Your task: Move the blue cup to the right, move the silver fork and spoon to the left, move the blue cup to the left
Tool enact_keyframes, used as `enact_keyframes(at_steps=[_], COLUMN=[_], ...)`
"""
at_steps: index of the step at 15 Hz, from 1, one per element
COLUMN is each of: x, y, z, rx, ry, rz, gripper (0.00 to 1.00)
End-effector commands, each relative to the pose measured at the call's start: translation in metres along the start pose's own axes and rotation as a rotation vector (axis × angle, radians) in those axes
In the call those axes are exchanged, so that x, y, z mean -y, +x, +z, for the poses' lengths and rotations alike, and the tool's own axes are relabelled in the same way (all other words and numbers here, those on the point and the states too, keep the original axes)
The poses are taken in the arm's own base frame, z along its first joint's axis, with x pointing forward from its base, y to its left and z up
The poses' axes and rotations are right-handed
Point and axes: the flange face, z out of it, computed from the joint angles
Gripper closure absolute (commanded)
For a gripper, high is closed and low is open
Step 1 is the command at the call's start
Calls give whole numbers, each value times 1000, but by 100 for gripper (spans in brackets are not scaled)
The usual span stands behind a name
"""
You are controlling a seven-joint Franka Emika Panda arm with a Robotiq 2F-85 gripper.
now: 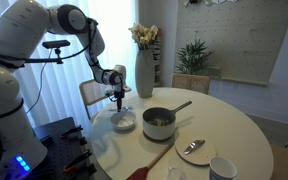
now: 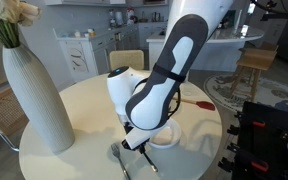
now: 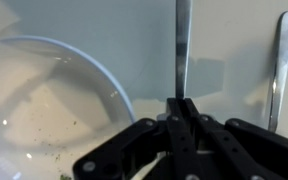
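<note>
I should move my gripper down next and shift it slightly from the white bowl toward the second utensil, because the handle I hold hangs clear of its shadow below.
My gripper (image 3: 181, 103) is shut on the handle of a slim silver utensil (image 3: 182, 45). It is the spoon, not the fork. A second silver utensil (image 3: 281, 60) lies just beside it on the table. In an exterior view the gripper (image 1: 118, 99) hangs over the table's far side next to a white bowl (image 1: 124, 122). The blue cup (image 1: 222, 168) stands at the near edge, far from the gripper. In an exterior view the arm hides most of the table, and a utensil (image 2: 118, 157) shows below the gripper (image 2: 134, 143).
A pot with a long handle (image 1: 159, 122) sits mid-table. A plate with a short metal thing and a red spatula with a wooden handle (image 1: 156, 158) lie near the front. A tall white vase (image 1: 144, 72) (image 2: 34, 95) stands close by. The white bowl's rim (image 3: 104, 80) is left of the gripper.
</note>
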Motion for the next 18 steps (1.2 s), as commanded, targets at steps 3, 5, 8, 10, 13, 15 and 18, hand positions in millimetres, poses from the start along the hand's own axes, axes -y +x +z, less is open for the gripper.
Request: enact_keyframes(at_steps=[3,5,8,10,13,15,18], x=[12,14,17,19,21,21,22], y=[2,3,4,5,8,11,16], z=[3,6,9,10,11,11,11], rx=[3,2,-4,-7,-13,-17,-21], ry=[6,6,5,5,5,7,7], rz=[4,0,-6,-9,-11,-10,-11], gripper=[98,98,98,98,98,98,98])
